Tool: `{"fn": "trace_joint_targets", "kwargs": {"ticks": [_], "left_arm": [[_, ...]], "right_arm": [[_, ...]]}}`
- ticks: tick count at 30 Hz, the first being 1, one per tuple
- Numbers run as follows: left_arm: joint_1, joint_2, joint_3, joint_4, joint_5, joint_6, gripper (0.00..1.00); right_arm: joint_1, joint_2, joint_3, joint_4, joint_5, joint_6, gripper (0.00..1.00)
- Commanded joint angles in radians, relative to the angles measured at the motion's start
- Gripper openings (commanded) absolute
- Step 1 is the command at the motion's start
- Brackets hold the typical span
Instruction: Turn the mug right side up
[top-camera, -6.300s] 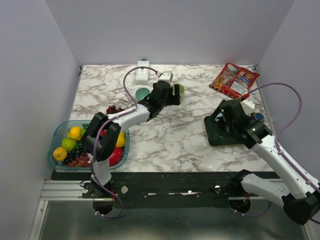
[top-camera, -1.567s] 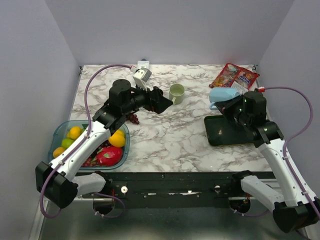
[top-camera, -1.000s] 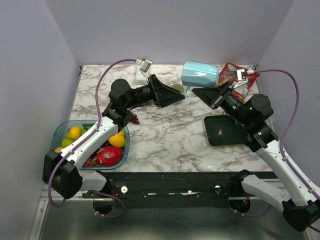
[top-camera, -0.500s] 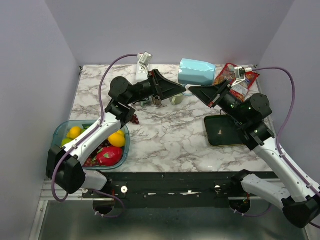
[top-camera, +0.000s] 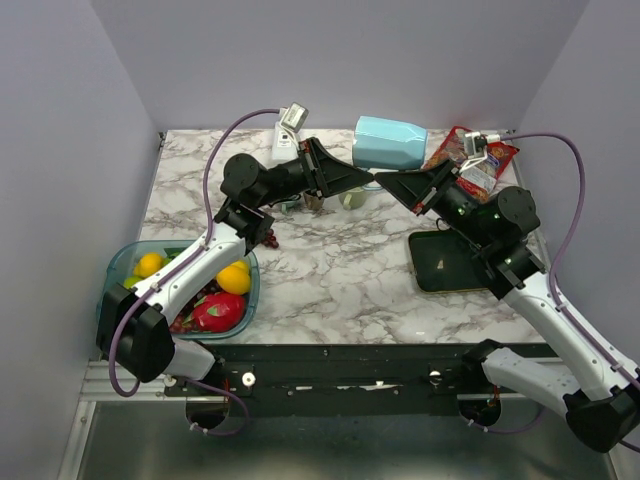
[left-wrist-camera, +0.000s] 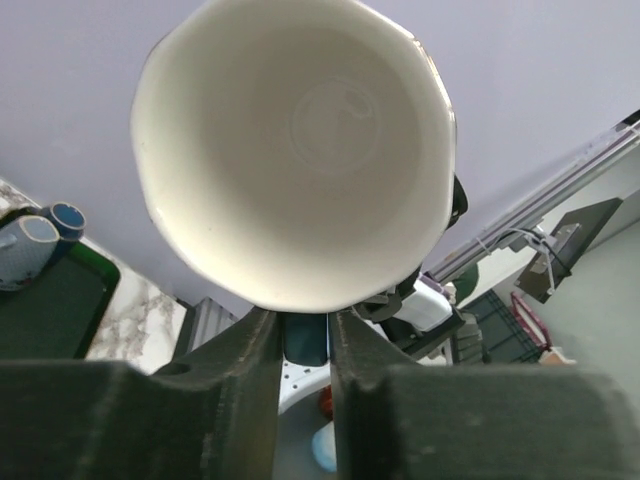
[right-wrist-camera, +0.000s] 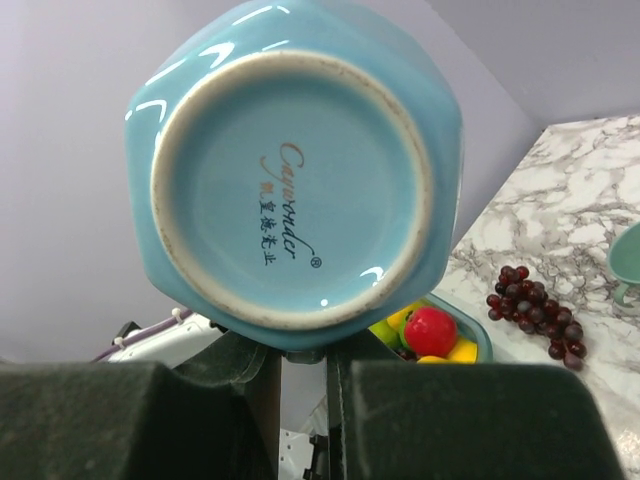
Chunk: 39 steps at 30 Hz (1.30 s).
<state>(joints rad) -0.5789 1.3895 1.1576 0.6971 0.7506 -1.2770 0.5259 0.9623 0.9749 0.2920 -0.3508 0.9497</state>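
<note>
My left gripper should tilt down, lower the mug onto the table (top-camera: 391, 210) between the green cup and the dark tray, and let go, because the mug's white inside faces sideways.
The light blue mug (top-camera: 390, 143) hangs on its side in the air above the back of the table. Its white inside (left-wrist-camera: 300, 150) faces the left wrist view and its blue base (right-wrist-camera: 290, 190) faces the right wrist view. My right gripper (top-camera: 388, 181) comes in from the right and is starting to open on the handle under the mug (right-wrist-camera: 303, 350). My left gripper (top-camera: 366, 179) meets it from the left. Its fingers (left-wrist-camera: 304, 325) press both sides of the light blue handle (left-wrist-camera: 305, 342) just below the rim.
A small green cup (top-camera: 352, 198) stands below the mug. A fruit tub (top-camera: 125, 262) sits at the near left with grapes (top-camera: 268, 238) beside it. A dark tray (top-camera: 455, 262) lies at the right, a red snack bag (top-camera: 470, 160) behind it, a white box (top-camera: 284, 146) at the back.
My left gripper has moved in to the mug and closed from wide open onto its handle. The right gripper still holds the mug, shifted slightly left.
</note>
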Motion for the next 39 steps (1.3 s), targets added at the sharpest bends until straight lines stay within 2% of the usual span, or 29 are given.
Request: {"fn": "trace_joint_targets", "kwargs": {"ticks": [1, 5, 9, 11, 16, 17, 19, 24, 27, 28, 30, 31, 33, 39], "left_arm": [[-0.01, 0.002, 0.014, 0.036, 0.018, 0.002, 0.26], [-0.018, 0.011, 0.024, 0.038, 0.026, 0.01, 0.23], [-0.024, 0.017, 0.031, 0.027, 0.03, 0.021, 0.35], [-0.025, 0.019, 0.034, 0.018, 0.027, 0.03, 0.34], [-0.025, 0.019, 0.036, -0.013, 0.018, 0.047, 0.25], [-0.025, 0.02, 0.036, -0.016, 0.016, 0.047, 0.21], [-0.025, 0.02, 0.037, -0.034, 0.007, 0.06, 0.02], [-0.025, 0.0, 0.037, -0.129, -0.031, 0.132, 0.0], [-0.024, -0.026, 0.051, -0.249, -0.063, 0.22, 0.0], [-0.024, -0.032, 0.056, -0.284, -0.086, 0.246, 0.0], [-0.024, -0.055, 0.077, -0.409, -0.117, 0.339, 0.0], [-0.022, -0.061, 0.085, -0.45, -0.134, 0.375, 0.0], [-0.022, -0.086, 0.099, -0.551, -0.194, 0.461, 0.0], [-0.019, -0.138, 0.114, -0.746, -0.331, 0.652, 0.0]], "right_arm": [[0.025, 0.0, 0.031, 0.104, -0.002, -0.02, 0.01], [0.034, 0.01, 0.034, 0.107, -0.002, -0.026, 0.01], [0.043, 0.023, 0.042, 0.099, 0.003, -0.029, 0.01], [0.049, 0.026, 0.042, 0.096, 0.006, -0.035, 0.01], [0.057, 0.03, 0.045, 0.078, 0.018, -0.054, 0.01], [0.057, 0.03, 0.045, 0.073, 0.021, -0.054, 0.01], [0.06, 0.027, 0.042, 0.065, 0.022, -0.061, 0.01], [0.059, 0.023, 0.041, -0.002, 0.055, -0.084, 0.01], [0.062, 0.029, 0.062, -0.121, 0.114, -0.118, 0.24], [0.06, 0.032, 0.065, -0.151, 0.128, -0.138, 0.36], [0.06, 0.033, 0.056, -0.215, 0.164, -0.153, 0.49], [0.06, 0.029, 0.048, -0.229, 0.173, -0.166, 0.61], [0.059, 0.01, 0.019, -0.27, 0.211, -0.163, 0.69], [0.06, -0.034, -0.01, -0.462, 0.292, -0.172, 0.81]]}}
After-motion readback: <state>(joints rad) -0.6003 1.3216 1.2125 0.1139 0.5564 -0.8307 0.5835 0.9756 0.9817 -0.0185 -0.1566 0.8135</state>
